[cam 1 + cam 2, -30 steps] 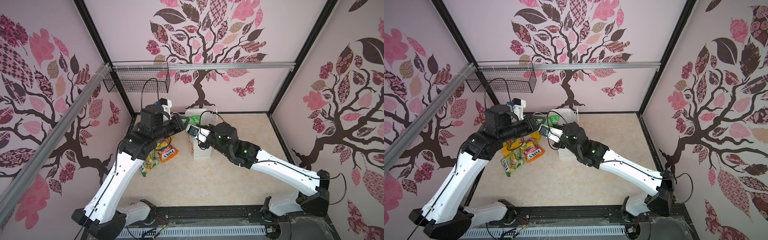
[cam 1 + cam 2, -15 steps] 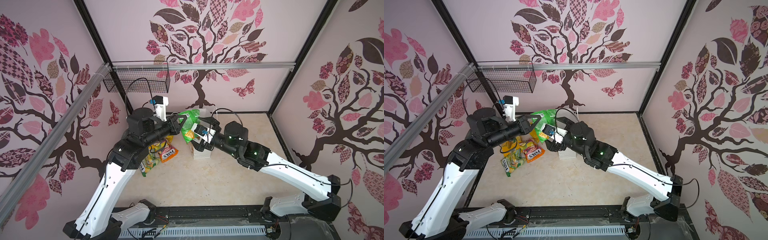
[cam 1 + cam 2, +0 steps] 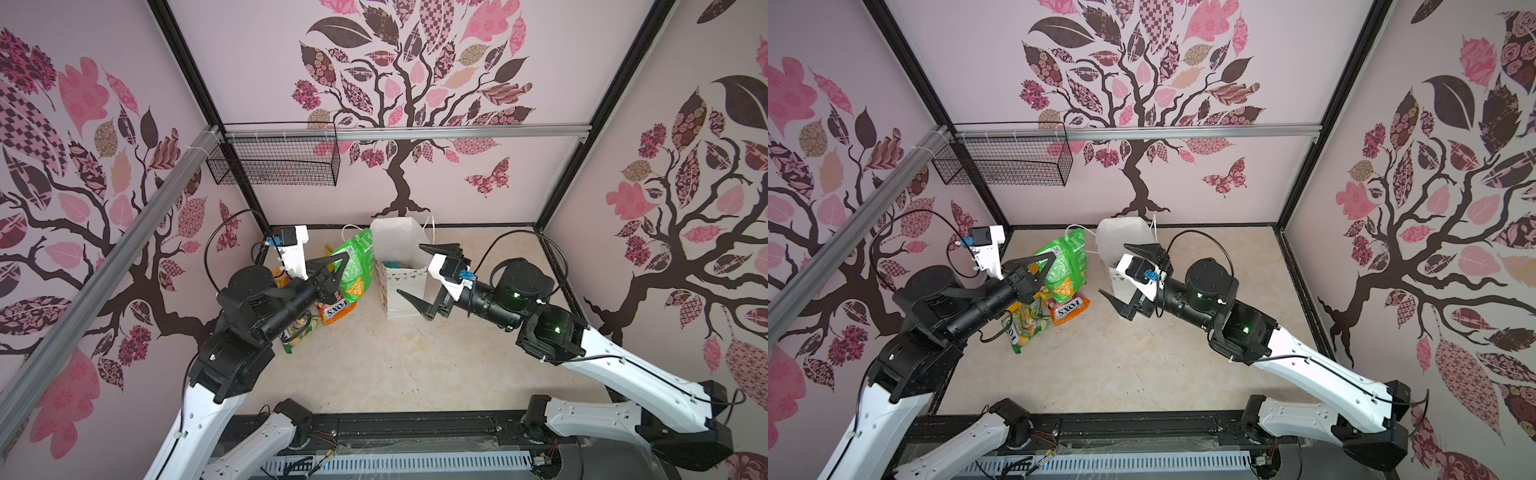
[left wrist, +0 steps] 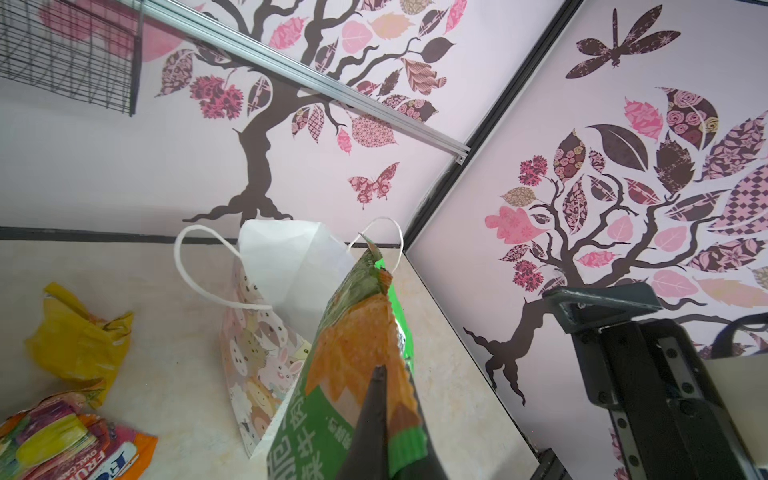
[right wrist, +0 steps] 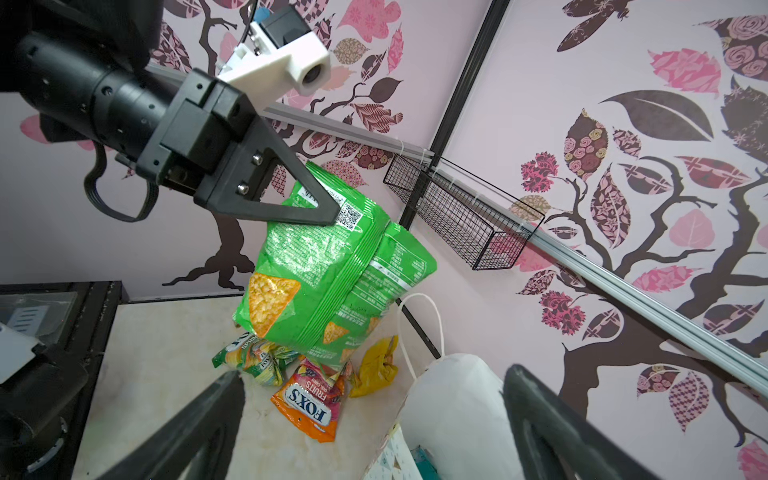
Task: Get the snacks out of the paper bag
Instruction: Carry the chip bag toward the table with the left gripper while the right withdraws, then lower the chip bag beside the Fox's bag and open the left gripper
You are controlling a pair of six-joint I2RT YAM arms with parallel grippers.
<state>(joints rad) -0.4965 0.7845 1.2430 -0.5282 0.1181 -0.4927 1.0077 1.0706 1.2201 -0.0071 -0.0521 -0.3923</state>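
Next, my left gripper tilts downward and lowers to release the green packet [image 3: 353,270] beside the orange one, as the bare floor there is clear below the gripper.
The white paper bag [image 3: 401,245] [image 3: 1125,237] stands upright near the back wall, with a teal snack [image 5: 424,461] showing inside. My left gripper [image 3: 344,257] [image 3: 1052,254] [image 4: 380,370] is shut on the top edge of a green snack packet [image 3: 353,270] [image 3: 1065,266] [image 5: 332,282]. The packet hangs in the air just left of the bag. My right gripper [image 3: 409,269] [image 3: 1113,269] [image 5: 374,372] is open and holds nothing, its fingers spread across the bag's right side. An orange packet [image 3: 334,309], a yellow-green one [image 3: 295,336] and a yellow one [image 5: 376,365] lie on the floor to the left.
A black wire basket [image 3: 274,162] [image 3: 1005,162] hangs on the back wall at the upper left. The three loose packets lie below the hanging green one. The black base rail [image 3: 415,428] runs along the front edge.
My left gripper has taken the green packet from my right gripper and carried it to the left. My right gripper has opened wide and drawn back to the right of the bag.
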